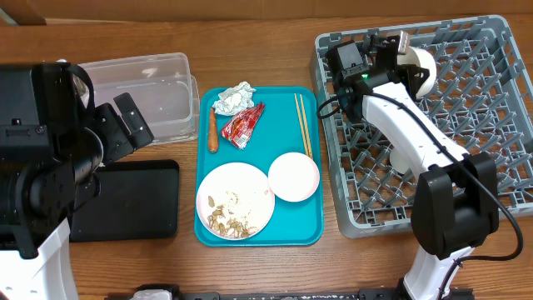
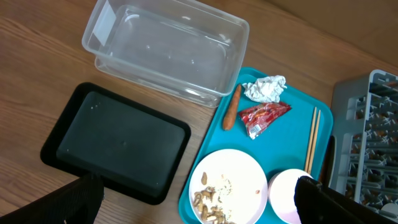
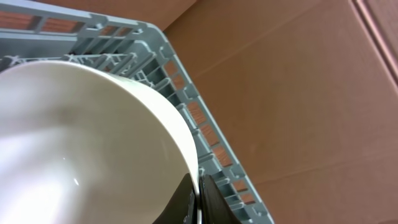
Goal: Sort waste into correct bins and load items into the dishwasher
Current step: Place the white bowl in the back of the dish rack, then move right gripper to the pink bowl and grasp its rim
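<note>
The white bowl in my right gripper should move toward the side of the teal tray next. Then it should go down among the dish rack's wires.
My right gripper (image 1: 398, 52) (image 3: 198, 200) is shut on the rim of a white bowl (image 1: 422, 68) (image 3: 81, 137), held on edge over the back of the grey dish rack (image 1: 500, 125) (image 3: 186, 106). My left gripper (image 1: 122, 125) is open and empty, above the table near the clear tub (image 1: 150, 87) (image 2: 168, 53) and the black tray (image 1: 133, 200) (image 2: 118, 140). The teal tray (image 1: 301, 227) holds a plate (image 1: 235, 200) (image 2: 230, 183) with food scraps, a white bowl (image 1: 293, 177) (image 2: 285, 193), chopsticks (image 1: 303, 125) (image 2: 313, 140), a napkin (image 1: 234, 98) (image 2: 265, 88), a red wrapper (image 1: 244, 123) (image 2: 263, 116) and a carrot stick (image 1: 213, 132) (image 2: 232, 107).
Another white dish (image 1: 408, 158) stands in the rack, partly hidden by my right arm. A brown cardboard wall (image 3: 298, 87) rises just behind the rack. Bare wooden table (image 1: 250, 267) lies in front of the teal tray.
</note>
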### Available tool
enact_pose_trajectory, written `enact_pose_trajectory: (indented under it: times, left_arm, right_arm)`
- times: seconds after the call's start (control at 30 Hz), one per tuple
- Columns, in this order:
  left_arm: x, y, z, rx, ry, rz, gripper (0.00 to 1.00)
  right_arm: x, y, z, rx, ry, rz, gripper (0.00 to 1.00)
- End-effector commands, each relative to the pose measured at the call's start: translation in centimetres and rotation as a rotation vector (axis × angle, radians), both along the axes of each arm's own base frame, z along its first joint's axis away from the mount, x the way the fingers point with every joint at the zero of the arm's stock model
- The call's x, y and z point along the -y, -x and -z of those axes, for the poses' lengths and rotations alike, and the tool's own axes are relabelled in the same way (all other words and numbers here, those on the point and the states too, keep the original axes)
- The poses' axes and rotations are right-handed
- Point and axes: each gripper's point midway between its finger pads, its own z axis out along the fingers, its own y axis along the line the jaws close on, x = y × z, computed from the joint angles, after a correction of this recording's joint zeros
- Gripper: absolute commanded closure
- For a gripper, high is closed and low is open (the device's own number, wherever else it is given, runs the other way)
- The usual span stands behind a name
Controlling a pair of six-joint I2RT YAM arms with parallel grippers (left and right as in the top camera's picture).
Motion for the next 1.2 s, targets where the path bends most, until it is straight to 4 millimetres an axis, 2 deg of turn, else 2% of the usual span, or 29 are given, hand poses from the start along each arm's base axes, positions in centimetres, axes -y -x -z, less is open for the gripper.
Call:
enact_pose_trajectory:
  times: [0.0, 0.13, 0.3, 0.47, 0.63, 1.03, 1.07, 1.1, 1.13, 1.17]
  left_arm:
    - [-0.2, -0.1, -0.1, 0.000, -0.016, 0.006, 0.00]
    - [-0.2, -0.1, -0.1, 0.000, -0.015, 0.007, 0.00]
    - [-0.2, -0.1, -0.1, 0.000, -0.016, 0.006, 0.00]
    - [-0.2, -0.1, -0.1, 0.000, -0.016, 0.006, 0.00]
    - [-0.2, -0.1, -0.1, 0.000, -0.015, 0.007, 0.00]
    - [-0.2, -0.1, -0.1, 0.000, -0.016, 0.006, 0.00]
    - [-0.2, -0.1, -0.1, 0.000, -0.016, 0.006, 0.00]
    - [-0.2, -0.1, -0.1, 0.000, -0.015, 0.007, 0.00]
    - [-0.2, -0.1, -0.1, 0.000, -0.015, 0.007, 0.00]
    - [-0.2, -0.1, -0.1, 0.000, -0.015, 0.007, 0.00]
  right_arm:
    - [-0.3, 0.3, -0.9, 0.023, 0.027, -0.002, 0.96]
    - [-1.7, 0.0, 0.5, -0.004, -0.047, -0.048, 0.96]
    - [-2.5, -0.3, 1.8, -0.021, -0.037, -0.062, 0.96]
    - [-2.1, -0.3, 1.5, -0.031, 0.074, -0.035, 0.96]
    - [-2.4, -0.3, 1.7, -0.038, 0.068, -0.044, 0.96]
    - [-6.9, 0.1, 2.5, -0.073, 0.038, -0.157, 0.95]
    - [-7.2, 0.2, 2.5, -0.085, 0.043, -0.165, 0.92]
    - [-7.5, 0.4, 2.6, -0.101, 0.049, -0.174, 0.82]
    - [-7.7, 0.7, 2.9, -0.125, 0.045, -0.185, 0.53]
    - [-8.0, 0.9, 3.0, -0.146, 0.041, -0.195, 0.40]
